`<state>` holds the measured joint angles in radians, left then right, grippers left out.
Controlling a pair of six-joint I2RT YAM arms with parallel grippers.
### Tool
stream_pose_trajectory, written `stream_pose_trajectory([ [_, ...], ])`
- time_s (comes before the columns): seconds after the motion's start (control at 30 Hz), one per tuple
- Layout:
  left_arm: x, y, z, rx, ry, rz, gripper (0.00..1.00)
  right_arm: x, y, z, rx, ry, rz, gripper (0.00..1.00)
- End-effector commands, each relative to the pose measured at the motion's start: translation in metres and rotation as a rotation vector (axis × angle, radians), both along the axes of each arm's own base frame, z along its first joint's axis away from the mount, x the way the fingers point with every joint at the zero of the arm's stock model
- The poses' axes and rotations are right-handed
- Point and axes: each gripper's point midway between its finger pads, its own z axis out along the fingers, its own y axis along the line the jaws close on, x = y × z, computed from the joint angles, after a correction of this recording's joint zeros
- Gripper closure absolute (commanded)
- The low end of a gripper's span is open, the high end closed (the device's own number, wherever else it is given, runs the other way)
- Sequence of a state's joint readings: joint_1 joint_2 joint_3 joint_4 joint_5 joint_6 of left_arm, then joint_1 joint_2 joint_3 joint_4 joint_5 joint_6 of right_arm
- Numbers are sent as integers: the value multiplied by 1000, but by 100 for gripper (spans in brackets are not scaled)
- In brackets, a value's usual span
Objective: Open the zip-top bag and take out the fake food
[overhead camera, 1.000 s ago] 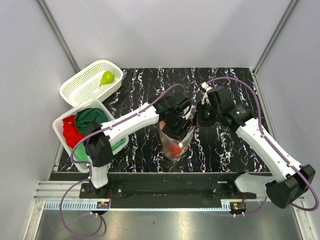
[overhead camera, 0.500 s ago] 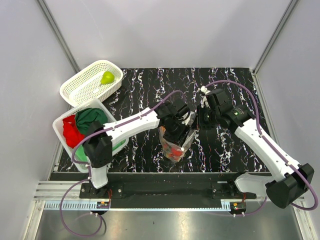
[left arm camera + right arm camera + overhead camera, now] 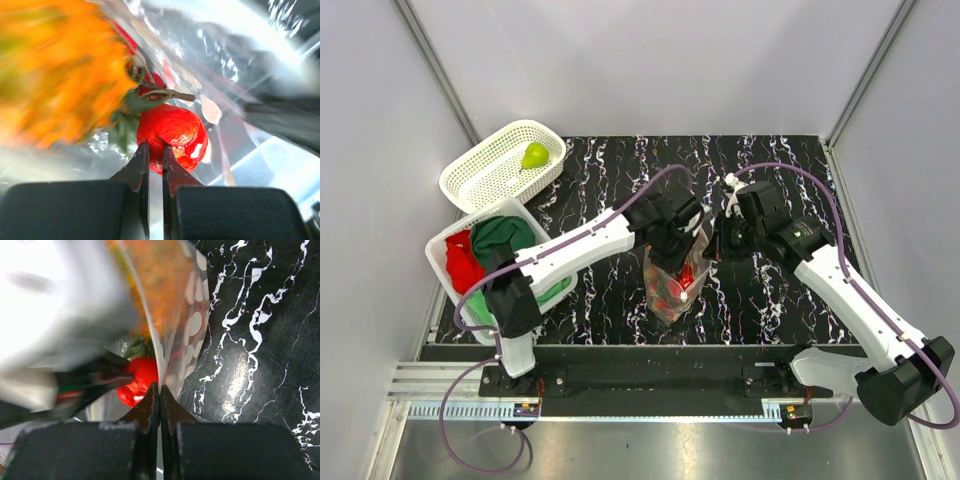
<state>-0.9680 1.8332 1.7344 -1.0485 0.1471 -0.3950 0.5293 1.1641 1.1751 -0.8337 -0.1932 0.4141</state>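
Observation:
I will next lift the red fruit out of the bag's opening with my left gripper and move it over the white perforated basket (image 3: 502, 167) to release it, since the pear rests there.
The zip-top bag (image 3: 672, 290), clear with white dots, stands mid-table between both arms. My left gripper (image 3: 683, 264) reaches down into its mouth. In the left wrist view the left gripper (image 3: 155, 147) is shut, its tips against a small red fruit (image 3: 172, 131). A blurred orange piece (image 3: 60, 75) with green leaves lies beside the fruit. My right gripper (image 3: 159, 387) is shut on the bag's film wall (image 3: 192, 330), with the red fruit (image 3: 139, 380) just inside. A yellow-green pear (image 3: 534, 155) lies outside the bag.
The pear rests in a white perforated basket (image 3: 485, 175) at the back left. A white bin (image 3: 445, 245) near the left arm holds a green cloth (image 3: 500, 235) and a red cloth (image 3: 463, 265). Grey walls border the black marbled table (image 3: 770, 300).
The left gripper has closed inside the bag and shifted slightly right. The bag has leaned with it. The right gripper has kept its hold on the bag's edge.

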Motion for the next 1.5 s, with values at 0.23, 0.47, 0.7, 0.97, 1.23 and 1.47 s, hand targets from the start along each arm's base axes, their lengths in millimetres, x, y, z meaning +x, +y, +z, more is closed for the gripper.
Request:
stream_pose_trajectory([
  [0.23,47,16,93,-122,-317,140,100,-2,3,13,43,-65,30,100],
  [0.47,74,29,161,-337,-395,271,100,0,5,12,43,-63,39,100],
  [0.7,105,42,208,-543,-466,369,100,7,11,20,59,-77,51,100],
  [0.97,174,136,234,-589,-652,734,100,13,12,24,42,-85,48,100],
  [1.23,235,272,215,-763,-907,1300,100,16,8,26,18,-88,31,100],
  [1.47,298,373,162,-812,-953,1555,100,18,4,30,-3,-102,29,100],
])
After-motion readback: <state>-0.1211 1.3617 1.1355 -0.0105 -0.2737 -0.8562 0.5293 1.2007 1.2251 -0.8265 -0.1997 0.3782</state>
